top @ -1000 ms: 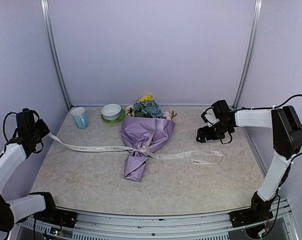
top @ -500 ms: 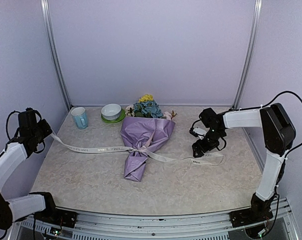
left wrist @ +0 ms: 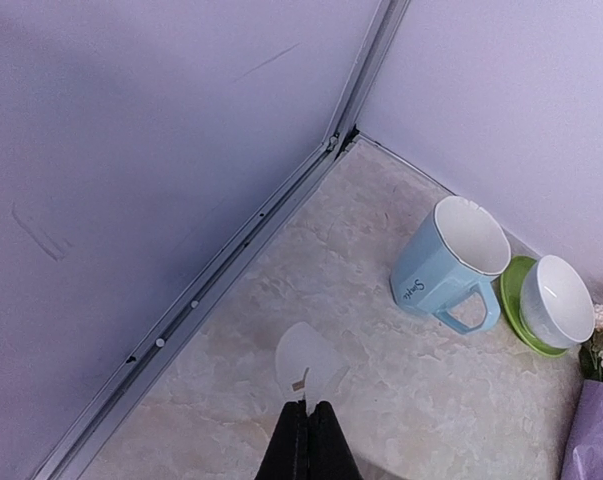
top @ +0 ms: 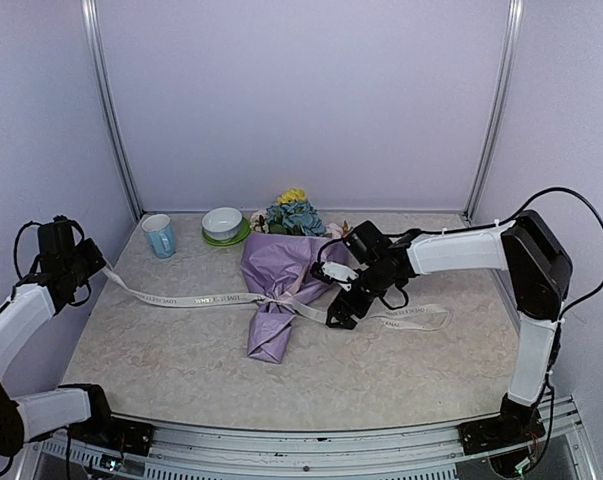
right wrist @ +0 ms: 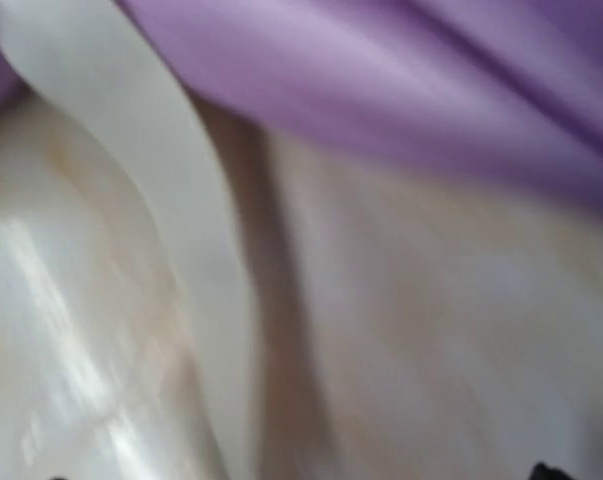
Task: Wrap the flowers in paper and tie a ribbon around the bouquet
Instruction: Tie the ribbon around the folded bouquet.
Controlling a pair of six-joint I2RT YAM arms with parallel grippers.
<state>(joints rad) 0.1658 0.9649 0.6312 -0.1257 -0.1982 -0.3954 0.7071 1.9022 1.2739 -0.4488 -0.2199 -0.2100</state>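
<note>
I will lower my right gripper beside the cone and close it on the ribbon's tail next, because that part of the ribbon still lies just below its open fingers.
The bouquet lies in mid-table, with the flowers poking out of the far end of a lilac paper cone. A cream ribbon crosses the cone's waist and runs out to both sides. My left gripper at the far left is shut on the ribbon's end, held well above the table. Just right of the cone, my right gripper stands open and low over the ribbon's right tail. The lilac paper fills the top of the blurred right wrist view.
A light blue cup stands at the back left, also seen as the cup in the left wrist view. Beside it is a white bowl on a green saucer. Enclosure walls and metal rails surround the table.
My right arm has swept left from the table's right side to the ribbon beside the bouquet. The left gripper keeps its hold on the ribbon's end.
</note>
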